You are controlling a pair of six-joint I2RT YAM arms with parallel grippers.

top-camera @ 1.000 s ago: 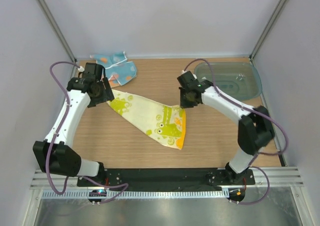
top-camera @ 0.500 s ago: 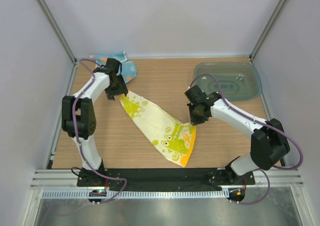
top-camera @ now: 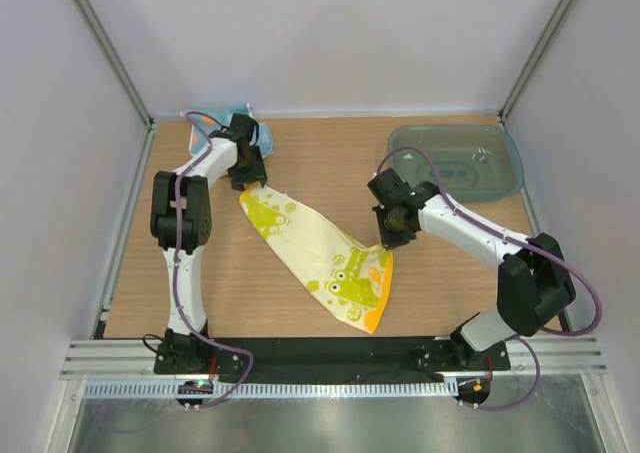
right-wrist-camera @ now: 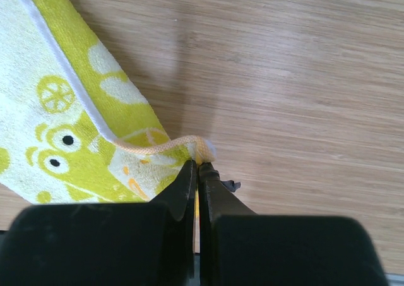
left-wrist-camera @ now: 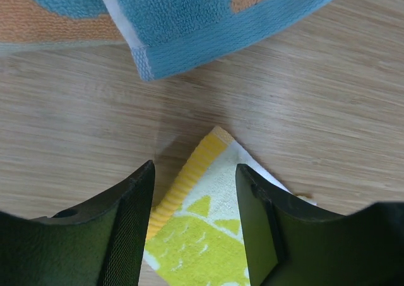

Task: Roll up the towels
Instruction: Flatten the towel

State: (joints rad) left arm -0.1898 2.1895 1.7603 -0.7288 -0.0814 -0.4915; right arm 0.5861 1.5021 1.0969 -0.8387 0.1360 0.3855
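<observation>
I will next lift the towel's corner in my right gripper, then carry it outward and down onto the bare tabletop (top-camera: 363,183) beside the teal tray to release it, because the towel lies diagonally.
A yellow-green printed towel (top-camera: 320,255) lies stretched diagonally across the middle of the table. My left gripper (top-camera: 250,178) is open just above the towel's far left corner (left-wrist-camera: 208,191), one finger on each side of it, not gripping. My right gripper (top-camera: 392,235) is shut on the towel's right corner (right-wrist-camera: 189,148), pinching the orange-hemmed edge. A blue and orange towel (top-camera: 225,123) lies crumpled at the back left, and its hem shows in the left wrist view (left-wrist-camera: 189,27).
A clear teal tray (top-camera: 460,158) stands at the back right. Grey walls enclose the table on the left, back and right. A black rail (top-camera: 320,355) runs along the near edge.
The left gripper has come down to the towel's far corner and is closing over it. The right gripper holds its corner near the same spot.
</observation>
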